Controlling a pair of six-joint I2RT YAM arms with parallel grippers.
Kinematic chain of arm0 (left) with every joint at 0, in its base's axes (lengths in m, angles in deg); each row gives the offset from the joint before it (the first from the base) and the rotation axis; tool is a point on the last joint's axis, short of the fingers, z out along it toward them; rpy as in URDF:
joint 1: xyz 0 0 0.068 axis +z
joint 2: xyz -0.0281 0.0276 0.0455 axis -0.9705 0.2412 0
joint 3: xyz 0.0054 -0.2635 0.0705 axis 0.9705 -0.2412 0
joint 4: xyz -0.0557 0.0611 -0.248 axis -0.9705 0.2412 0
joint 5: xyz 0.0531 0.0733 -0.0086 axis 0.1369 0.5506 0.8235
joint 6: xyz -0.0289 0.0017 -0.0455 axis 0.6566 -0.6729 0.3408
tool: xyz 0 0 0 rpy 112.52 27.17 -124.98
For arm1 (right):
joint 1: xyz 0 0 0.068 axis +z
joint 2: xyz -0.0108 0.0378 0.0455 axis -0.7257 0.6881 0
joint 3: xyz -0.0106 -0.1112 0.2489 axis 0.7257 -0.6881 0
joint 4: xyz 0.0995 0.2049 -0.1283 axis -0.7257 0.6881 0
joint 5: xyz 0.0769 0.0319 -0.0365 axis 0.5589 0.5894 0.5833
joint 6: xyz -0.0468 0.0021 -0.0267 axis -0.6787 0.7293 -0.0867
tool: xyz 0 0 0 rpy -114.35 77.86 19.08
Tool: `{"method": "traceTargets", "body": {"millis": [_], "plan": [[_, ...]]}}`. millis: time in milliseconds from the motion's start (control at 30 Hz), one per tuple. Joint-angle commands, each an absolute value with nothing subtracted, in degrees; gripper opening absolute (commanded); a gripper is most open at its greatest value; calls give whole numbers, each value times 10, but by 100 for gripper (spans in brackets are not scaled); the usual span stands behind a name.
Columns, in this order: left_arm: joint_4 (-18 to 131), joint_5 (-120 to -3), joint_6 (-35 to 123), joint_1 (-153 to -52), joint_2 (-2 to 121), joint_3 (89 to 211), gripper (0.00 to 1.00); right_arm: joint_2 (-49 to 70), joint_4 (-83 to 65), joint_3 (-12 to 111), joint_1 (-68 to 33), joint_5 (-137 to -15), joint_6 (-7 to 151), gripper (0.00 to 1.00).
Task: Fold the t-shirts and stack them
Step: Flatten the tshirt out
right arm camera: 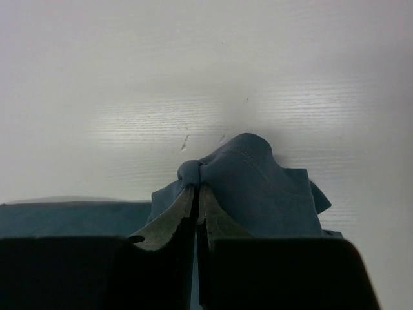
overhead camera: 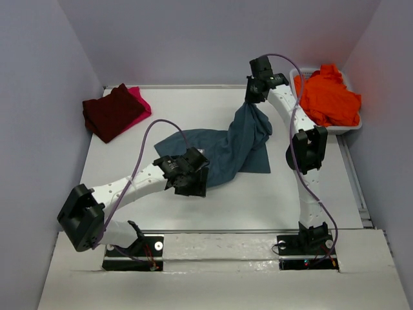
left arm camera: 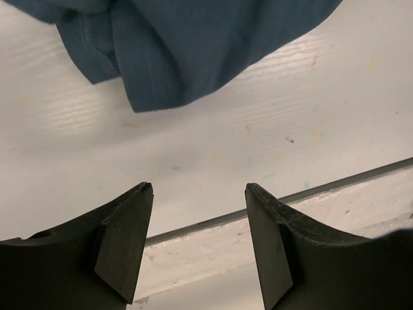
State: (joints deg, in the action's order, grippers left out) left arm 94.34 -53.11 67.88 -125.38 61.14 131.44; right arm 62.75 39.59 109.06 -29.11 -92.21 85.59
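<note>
The left gripper next reaches down and outward onto the near corner of the teal-blue t-shirt (left arm camera: 173,94), its open fingers short of that cloth, above bare table.
A slate teal-blue t-shirt (overhead camera: 235,148) lies crumpled mid-table, one end pulled up toward the back. My right gripper (overhead camera: 251,98) is shut on that raised end; in the right wrist view the pinched cloth (right arm camera: 251,181) bunches around the gripper (right arm camera: 197,188). My left gripper (overhead camera: 193,184) hovers at the shirt's near left edge, open with nothing between its fingers (left arm camera: 129,239); a hemmed fold of the shirt (left arm camera: 161,58) lies beyond them. A dark maroon t-shirt (overhead camera: 111,111) sits folded on a bright pink one (overhead camera: 139,100) at the back left. The vivid orange t-shirt (overhead camera: 328,97) is heaped in the tub.
A white plastic tub (overhead camera: 352,126) stands at the back right corner beside the right arm. Grey walls close in the table on three sides. A raised white ledge (overhead camera: 226,242) runs along the near edge by the arm bases.
</note>
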Motion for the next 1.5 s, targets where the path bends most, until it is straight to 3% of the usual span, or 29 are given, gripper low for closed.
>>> {"method": "traceTargets", "body": {"millis": [0, 733, 1467], "plan": [[965, -562, 701, -1261, 599, 1286, 71, 632, 368, 1113, -296, -915, 855, 7], [890, -539, 640, -1267, 783, 1368, 71, 590, 369, 1094, -296, -909, 851, 7], [948, -409, 657, -1267, 822, 1420, 72, 581, 368, 1091, -296, -904, 848, 7]]}}
